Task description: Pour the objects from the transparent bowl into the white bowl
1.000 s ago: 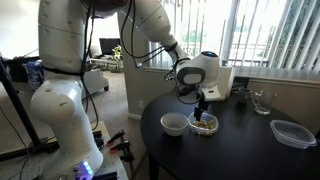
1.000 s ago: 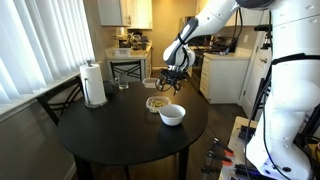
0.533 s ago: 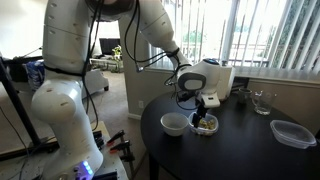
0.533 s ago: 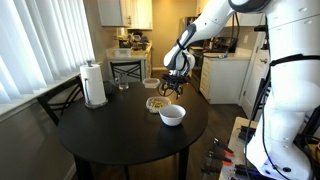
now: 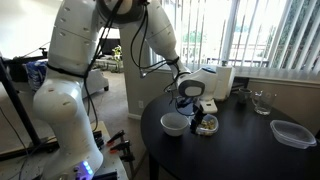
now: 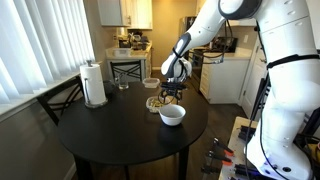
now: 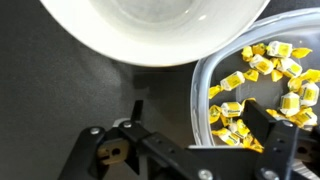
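My gripper should next move outward and down onto the transparent bowl's rim [image 5: 200, 130], clear of the white bowl [image 5: 174, 124], and close. This part of the rim is still a few centimetres away from the gripper's open fingers.
The transparent bowl [image 7: 197, 95] holds several small yellow-brown objects [image 7: 265, 70] and stands on the black table beside the white bowl [image 7: 160, 25], almost touching it. Both bowls show in both exterior views: the transparent bowl [image 5: 207, 126] [image 6: 156, 103] and the empty white bowl [image 5: 174, 124] [image 6: 172, 115]. My gripper [image 7: 197, 115] is open and low over the transparent bowl. The fingers are still a few centimetres short of its rim, and neither is inside among the objects. The gripper also shows in both exterior views [image 5: 200, 114] [image 6: 169, 94].
A paper-towel roll [image 6: 94, 84] and a clear drinking glass [image 6: 123, 84] stand at the table's far side. The glass [image 5: 262, 101] and a flat clear plastic container [image 5: 292, 133] also show in an exterior view. The round black table [image 6: 110, 135] has chairs around it.
My gripper has come down toward the transparent bowl's rim but does not straddle it yet. The bowls have not moved.
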You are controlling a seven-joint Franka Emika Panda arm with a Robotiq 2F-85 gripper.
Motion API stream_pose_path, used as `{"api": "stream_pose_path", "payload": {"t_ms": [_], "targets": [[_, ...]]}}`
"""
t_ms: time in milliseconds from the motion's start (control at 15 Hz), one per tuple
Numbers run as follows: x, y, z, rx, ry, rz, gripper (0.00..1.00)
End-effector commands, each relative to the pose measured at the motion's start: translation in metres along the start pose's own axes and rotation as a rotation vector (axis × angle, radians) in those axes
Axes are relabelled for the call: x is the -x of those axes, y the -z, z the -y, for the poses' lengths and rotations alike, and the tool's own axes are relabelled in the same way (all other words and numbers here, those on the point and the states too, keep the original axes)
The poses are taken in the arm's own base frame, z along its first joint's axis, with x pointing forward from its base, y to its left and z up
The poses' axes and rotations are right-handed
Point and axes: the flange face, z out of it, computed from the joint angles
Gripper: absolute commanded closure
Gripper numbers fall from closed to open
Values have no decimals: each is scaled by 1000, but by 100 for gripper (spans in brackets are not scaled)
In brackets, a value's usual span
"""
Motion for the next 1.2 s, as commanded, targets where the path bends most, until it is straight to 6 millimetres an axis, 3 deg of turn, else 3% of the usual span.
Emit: {"api": "stream_pose_path", "payload": {"t_ms": [0, 400, 533, 600, 800, 1133], "targets": [[1, -4, 18, -10, -4, -7, 0], [-12, -8, 30, 0, -9, -40, 0], [-22, -10, 27, 9, -30, -47, 14], [-28, -11, 26, 16, -39, -51, 33], [-39, -18, 21, 42, -38, -61, 53], [-41, -23, 22, 45, -40, -59, 85]]}}
